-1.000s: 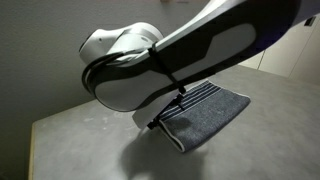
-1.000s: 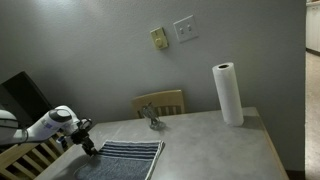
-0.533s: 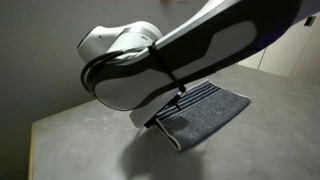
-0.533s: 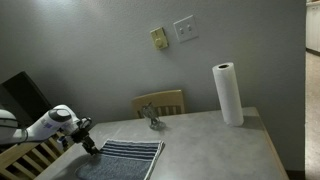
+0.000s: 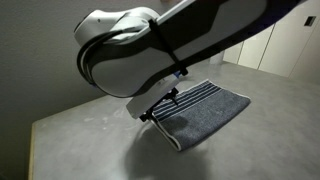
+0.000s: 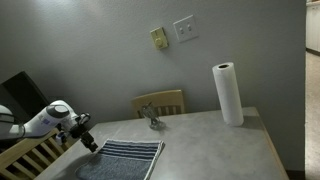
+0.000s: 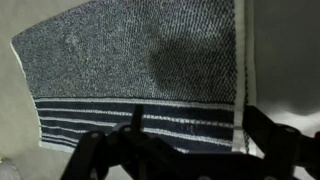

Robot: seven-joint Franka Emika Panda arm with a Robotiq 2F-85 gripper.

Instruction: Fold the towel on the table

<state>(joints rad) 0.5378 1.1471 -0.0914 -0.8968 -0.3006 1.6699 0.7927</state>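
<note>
The white side edge of the towel's plain part lies beyond the stripes from my gripper's open fingers, so my gripper should move down and past the towel's stripes onto that edge next.
The blue-grey towel [image 5: 205, 115] lies flat on the pale grey table [image 5: 80, 140], white-striped end toward the arm. It also shows in the other exterior view [image 6: 125, 158] near the table's [image 6: 220, 145] left front. My gripper [image 5: 171, 99] hangs just above the striped end near a corner; the big white arm hides much of it. In an exterior view the gripper [image 6: 90, 146] is at the towel's left edge. In the wrist view the towel [image 7: 130, 60] fills the frame and the gripper [image 7: 195, 125] is open, its fingers spread over the stripes and white edge, holding nothing.
A paper towel roll [image 6: 229, 94] stands at the table's far right. A small metal object [image 6: 151, 118] sits at the back edge in front of a wooden chair [image 6: 160, 102]. Another chair [image 6: 20, 155] is under the arm at the left.
The arm and gripper have risen slightly above the towel's striped end. The towel has not moved.
</note>
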